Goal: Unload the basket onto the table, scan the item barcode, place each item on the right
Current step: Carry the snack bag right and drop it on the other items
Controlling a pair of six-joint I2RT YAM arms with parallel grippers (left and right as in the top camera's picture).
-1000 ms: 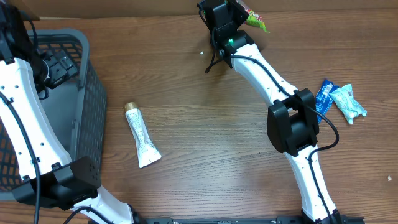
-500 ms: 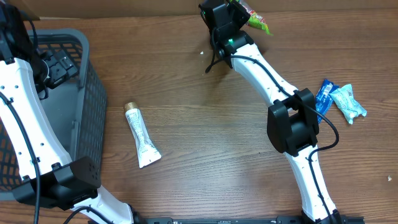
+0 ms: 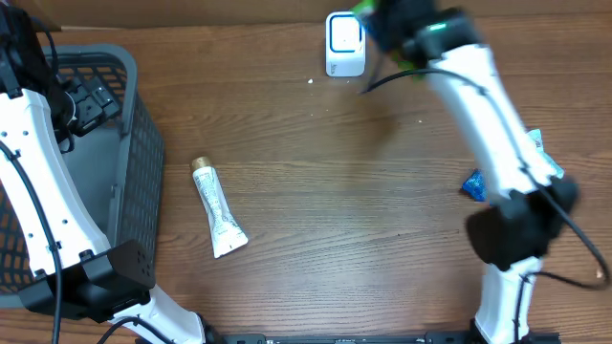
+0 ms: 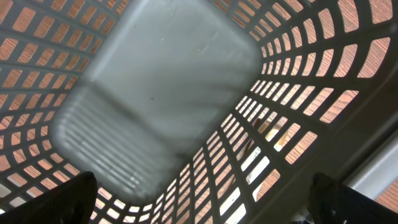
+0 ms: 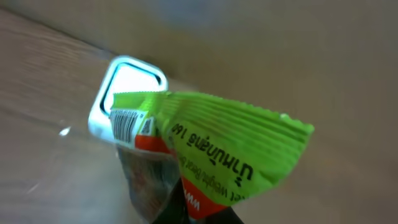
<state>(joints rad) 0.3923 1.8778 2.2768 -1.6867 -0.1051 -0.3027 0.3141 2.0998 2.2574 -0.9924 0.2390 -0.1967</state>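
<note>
The barcode [image 5: 126,124] is at the scanner, so my right gripper swings back and to the right in the overhead view next, down over the blue and teal packets.
A green snack packet [image 5: 214,149] with a red band hangs in my right gripper [image 5: 205,214], which is shut on its lower edge. The packet's barcode [image 5: 126,124] sits at its left corner, right in front of the white scanner [image 5: 127,84]. From overhead the scanner [image 3: 344,43] stands at the table's far edge. The right gripper [image 3: 387,21] is blurred just to its right, with a bit of green packet [image 3: 361,10] showing. My left gripper [image 4: 211,208] is open and empty inside the grey basket [image 4: 155,93].
A white toothpaste tube [image 3: 218,210] with a gold cap lies right of the basket [image 3: 143,143]. A blue packet [image 3: 473,183] and a teal packet [image 3: 535,143] lie at the right, partly behind my right arm.
My right arm has swung to the right with the green packet still held, uncovering the white scanner. The left arm has not moved.
</note>
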